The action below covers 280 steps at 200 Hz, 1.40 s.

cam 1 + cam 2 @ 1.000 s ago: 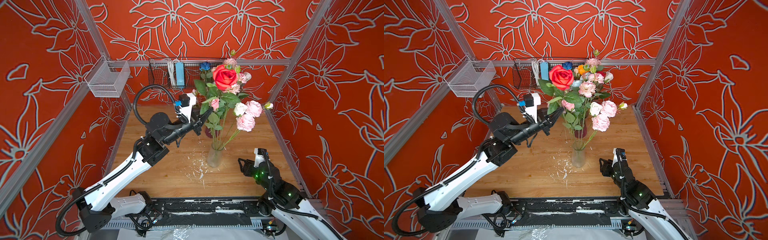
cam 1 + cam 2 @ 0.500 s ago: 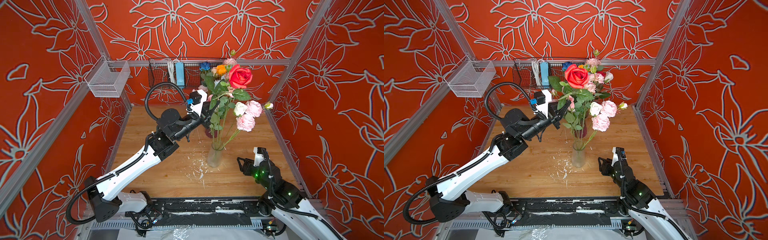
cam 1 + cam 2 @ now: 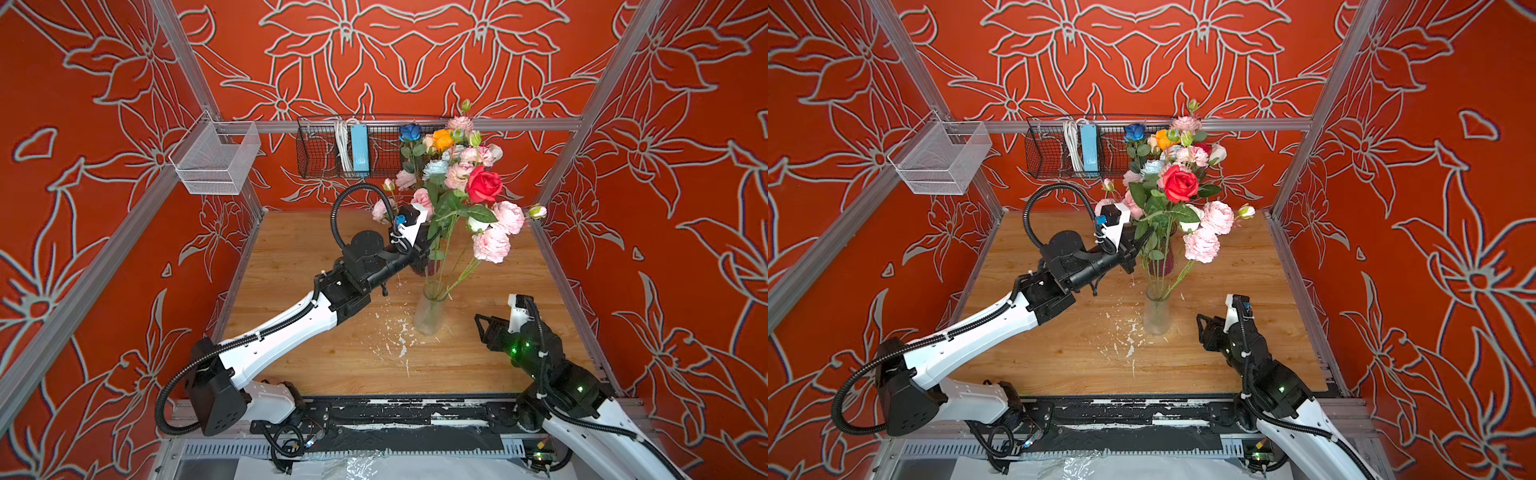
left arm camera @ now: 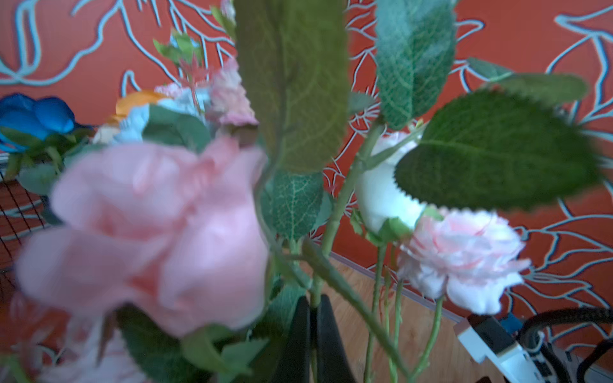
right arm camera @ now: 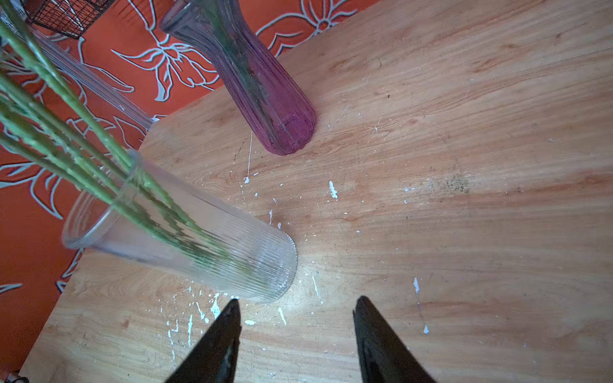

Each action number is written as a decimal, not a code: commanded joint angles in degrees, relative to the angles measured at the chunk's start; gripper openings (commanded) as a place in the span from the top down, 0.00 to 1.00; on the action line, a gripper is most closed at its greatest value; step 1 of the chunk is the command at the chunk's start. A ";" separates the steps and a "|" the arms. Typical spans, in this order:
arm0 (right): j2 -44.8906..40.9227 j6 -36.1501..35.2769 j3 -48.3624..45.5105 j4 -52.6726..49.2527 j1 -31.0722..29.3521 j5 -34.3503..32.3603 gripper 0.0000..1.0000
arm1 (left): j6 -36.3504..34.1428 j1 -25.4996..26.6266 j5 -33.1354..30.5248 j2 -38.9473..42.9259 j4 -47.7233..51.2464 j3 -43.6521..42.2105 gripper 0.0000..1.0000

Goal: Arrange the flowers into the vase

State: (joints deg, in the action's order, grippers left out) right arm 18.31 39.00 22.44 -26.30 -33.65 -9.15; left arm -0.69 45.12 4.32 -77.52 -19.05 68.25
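Observation:
The red rose (image 3: pixel 483 184) stands above the white one, so the robot's left gripper will next go down toward the clear vase's opening (image 3: pixel 433 294) below it and let go of the red rose's stem.
My left gripper (image 3: pixel 429 246) (image 3: pixel 1130 250) (image 4: pixel 311 300) is shut on the green stem (image 4: pixel 335 219) of a red rose (image 3: pixel 483 184) (image 3: pixel 1180 183), held among the flowers above the clear ribbed vase (image 3: pixel 429 311) (image 3: pixel 1156 313) (image 5: pixel 205 238). The stem's lower end is hidden by leaves. Pale pink flowers (image 3: pixel 491 245) (image 4: pixel 464 255) and a white rose (image 4: pixel 381 195) stand in that vase. My right gripper (image 3: pixel 481 326) (image 3: pixel 1202 328) (image 5: pixel 297 301) rests low to the right of the vase's base, open and holding nothing.
A purple vase (image 5: pixel 262 83) (image 3: pixel 1165 264) behind the clear one holds blue (image 3: pixel 410 132), orange (image 3: pixel 442 139) and pink flowers. A black wire basket (image 3: pixel 320 149) and a white mesh basket (image 3: pixel 216 160) hang on the frame. White flecks (image 3: pixel 395 336) dot the wooden table (image 3: pixel 291 249).
The left arm has carried the red rose to the right and then lower, into the bunch over the clear vase. The right arm has stayed still.

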 commanded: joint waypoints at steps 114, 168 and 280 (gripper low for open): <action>2.52 -0.34 0.64 3.57 1.10 1.76 0.42 | 6.90 5.20 -0.36 1.15 -3.63 -6.47 0.97; 3.87 -1.35 2.27 3.44 1.20 2.40 0.41 | 8.03 7.32 -3.72 3.30 -2.99 -11.63 0.87; 5.05 -2.76 4.64 2.44 1.24 4.65 0.39 | 7.57 8.31 -6.83 9.68 3.74 -14.35 0.36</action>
State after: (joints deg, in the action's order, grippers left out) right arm 22.76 37.28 25.28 -23.86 -32.64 -5.26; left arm 7.44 53.25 -2.44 -72.49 -18.37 52.71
